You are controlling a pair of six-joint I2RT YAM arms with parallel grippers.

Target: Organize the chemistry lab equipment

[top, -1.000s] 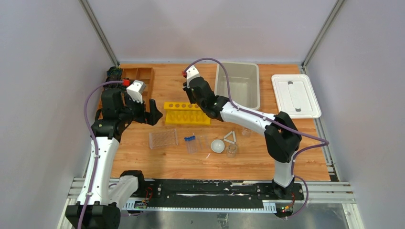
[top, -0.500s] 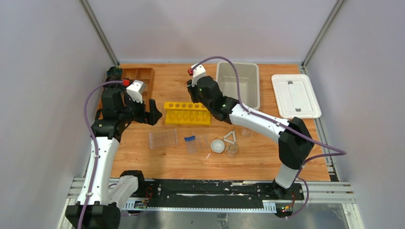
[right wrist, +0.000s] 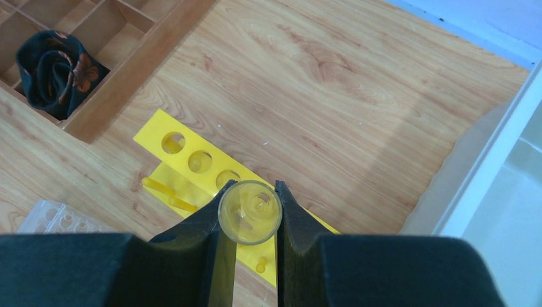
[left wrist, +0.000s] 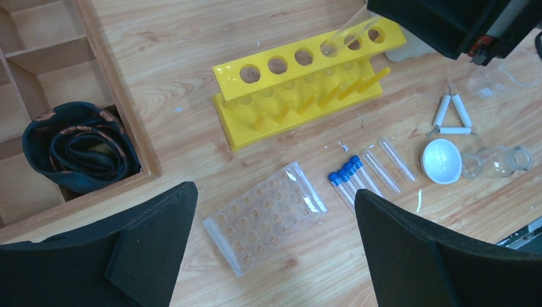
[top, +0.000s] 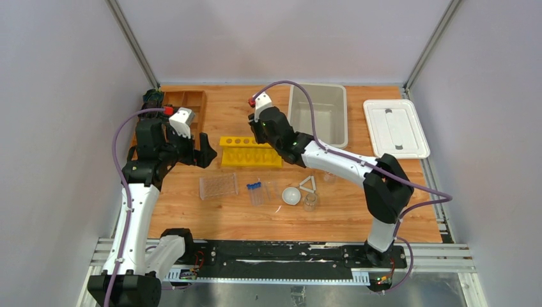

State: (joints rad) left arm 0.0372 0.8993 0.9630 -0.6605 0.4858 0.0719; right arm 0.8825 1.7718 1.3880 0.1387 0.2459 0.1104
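The clear glass tube's lower end already meets a hole in the yellow tube rack, so I will next lower my right gripper toward the rack's top bar, then release.
My right gripper is shut on a clear glass tube, held upright over the yellow tube rack. In the left wrist view the tube slants down with its lower end at one of the right-hand holes of the rack. My left gripper is open and empty, above the clear plastic rack. Blue-capped tubes, the white bowl, the white triangle and glass beakers lie to the right. From above, the right gripper is over the yellow rack.
A brown wooden compartment tray with a dark cloth in it stands at the back left. A grey bin and its white lid are at the back right. Another beaker stands under the right arm.
The right wrist shifted a little right, then back left, staying over the yellow rack with the tube in its jaws. The left arm has not moved.
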